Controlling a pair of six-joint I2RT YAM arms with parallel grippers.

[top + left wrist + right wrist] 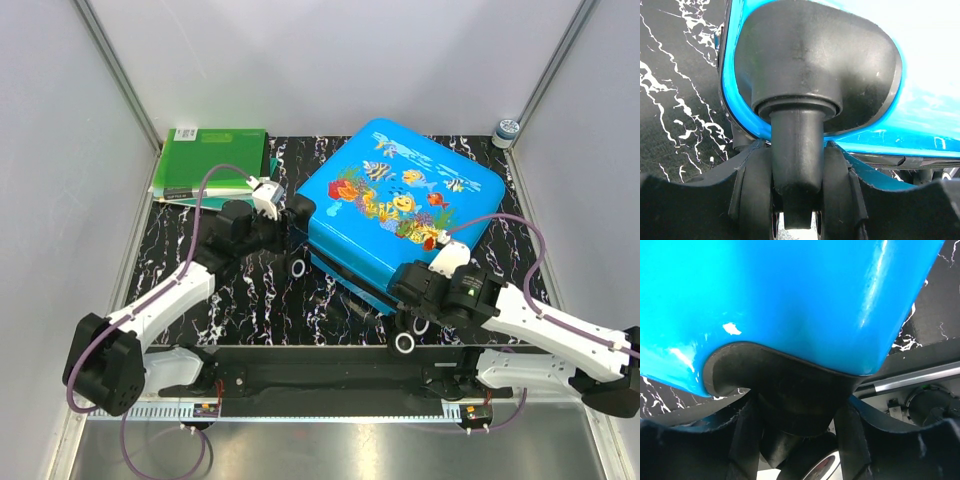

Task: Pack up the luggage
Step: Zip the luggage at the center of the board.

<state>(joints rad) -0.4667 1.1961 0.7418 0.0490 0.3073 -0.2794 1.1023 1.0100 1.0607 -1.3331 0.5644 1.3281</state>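
The right gripper pushes the suitcase's wheel mount outward toward the back wall [450, 115] next, squaring the slanted suitcase, and lets go of the wheel mount.
The luggage [400, 200] is a bright-blue hard-shell suitcase with a fish print, lying flat across the middle and right of the table, print side up. My left gripper [297, 212] is at its left corner. In the left wrist view the gripper [796, 200] is shut on the black wheel stem [795, 145] under the blue shell [920, 75]. My right gripper [410, 285] is at the near right corner. In the right wrist view the gripper [797, 440] is closed round the black wheel mount [790, 390] below the shell [790, 290]. The lining is hidden.
Green folders [210, 160] lie at the back left on the black marbled mat [240, 300]. A small jar [507, 130] stands at the back right corner. Two loose-hanging wheels [298, 268] [404, 343] show along the suitcase's near edge. Grey walls enclose three sides.
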